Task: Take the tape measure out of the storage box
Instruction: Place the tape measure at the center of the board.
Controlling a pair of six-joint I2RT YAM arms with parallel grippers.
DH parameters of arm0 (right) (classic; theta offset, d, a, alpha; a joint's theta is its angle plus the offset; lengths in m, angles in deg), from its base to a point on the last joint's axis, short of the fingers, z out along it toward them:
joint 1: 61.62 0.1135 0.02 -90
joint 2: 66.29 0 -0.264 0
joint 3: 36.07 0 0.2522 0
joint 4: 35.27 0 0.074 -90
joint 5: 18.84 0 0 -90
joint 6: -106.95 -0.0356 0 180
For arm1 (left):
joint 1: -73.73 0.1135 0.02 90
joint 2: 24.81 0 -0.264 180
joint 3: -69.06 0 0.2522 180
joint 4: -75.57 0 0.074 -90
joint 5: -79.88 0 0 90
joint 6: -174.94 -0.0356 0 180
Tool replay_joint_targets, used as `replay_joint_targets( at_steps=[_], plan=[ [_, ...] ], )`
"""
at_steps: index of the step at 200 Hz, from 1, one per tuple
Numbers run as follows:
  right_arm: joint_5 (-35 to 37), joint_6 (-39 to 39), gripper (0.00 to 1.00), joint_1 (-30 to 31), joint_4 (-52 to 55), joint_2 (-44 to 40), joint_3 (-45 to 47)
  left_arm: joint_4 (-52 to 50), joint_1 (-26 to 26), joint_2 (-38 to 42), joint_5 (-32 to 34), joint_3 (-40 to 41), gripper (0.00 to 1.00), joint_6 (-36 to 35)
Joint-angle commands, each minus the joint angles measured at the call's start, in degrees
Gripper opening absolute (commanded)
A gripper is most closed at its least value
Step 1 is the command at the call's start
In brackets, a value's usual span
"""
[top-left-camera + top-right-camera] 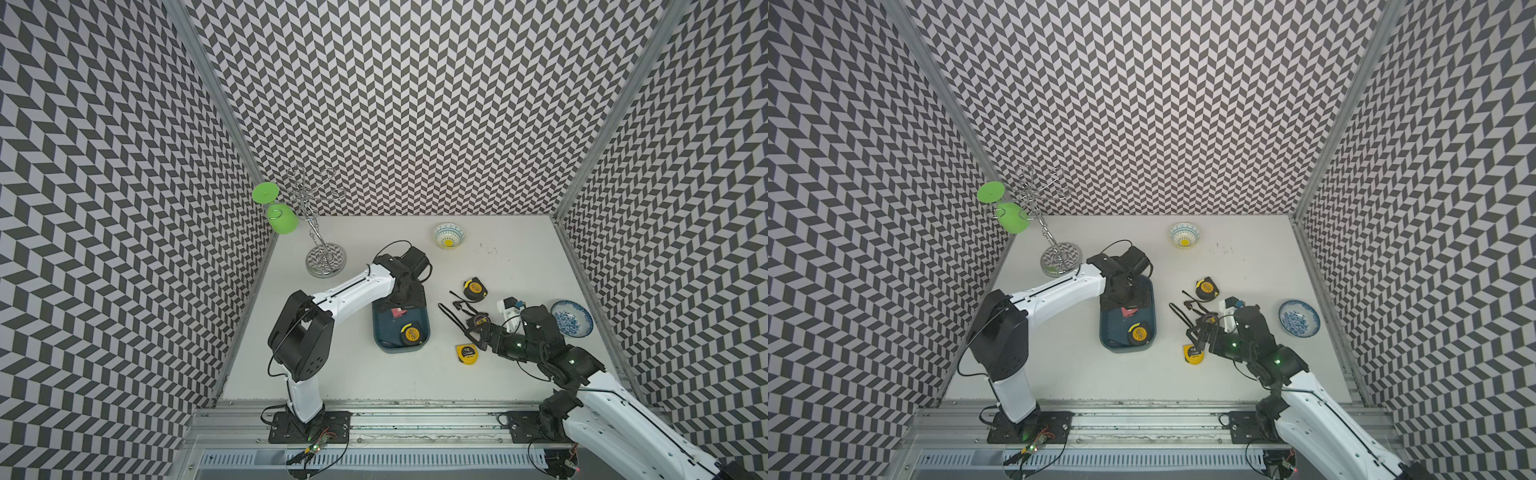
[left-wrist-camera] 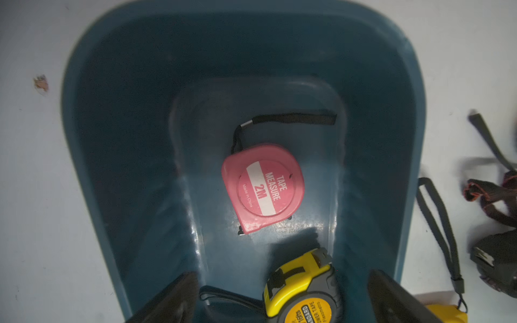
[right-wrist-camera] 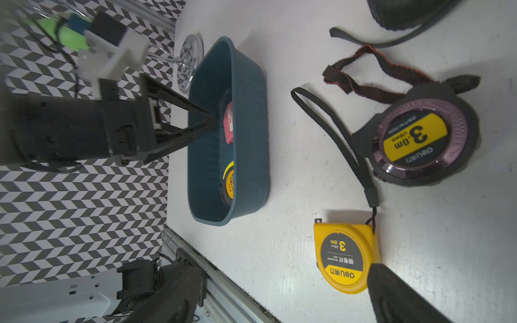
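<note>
My left gripper needs to go down into the storage box next and close across the pink tape measure's body [image 1: 397, 313] [image 2: 263, 188]. The storage box's bare bottom leaves room for my fingers on both sides.
The dark teal storage box [image 1: 380, 338] [image 1: 1105, 332] sits mid-table. Inside lie a pink tape measure [image 2: 263, 187] [image 1: 398, 311] and a yellow-and-black tape measure [image 2: 302, 290] [image 1: 411, 333] at the near end. My left gripper [image 1: 401, 301] [image 2: 281, 295] hangs over the box's far half, open, gripping nothing; in the right wrist view its fingertips [image 3: 208, 120] reach the box's mouth by the pink one. My right gripper [image 1: 478, 337] [image 3: 284, 293] stands open low over the table. It is beside a yellow tape measure [image 3: 344, 257] [image 1: 466, 353] and a round black one [image 3: 416, 137] [image 1: 480, 321].
A third tape measure [image 1: 475, 287] with loose straps lies farther back on the right. A blue patterned bowl [image 1: 571, 318] stands at the right edge, a small bowl [image 1: 449, 235] at the back. A wire stand [image 1: 326, 259] holding a green cup [image 1: 282, 222] stands back left.
</note>
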Motion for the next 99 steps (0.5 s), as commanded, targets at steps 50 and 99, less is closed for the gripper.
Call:
replay_joint_targets(
  at_steps=[50, 99],
  plan=[
    [1.3, 0.6, 1.0, -0.3, -1.4, 1.7, -6.6, -0.3, 5.3, -5.6, -6.1, -4.4, 0.99, -0.6],
    [1.1, 0.2, 0.99, -0.3, -3.4, 2.8, -6.8, 0.0, 6.7, -8.1, -7.5, -4.3, 0.97, -1.6]
  ],
)
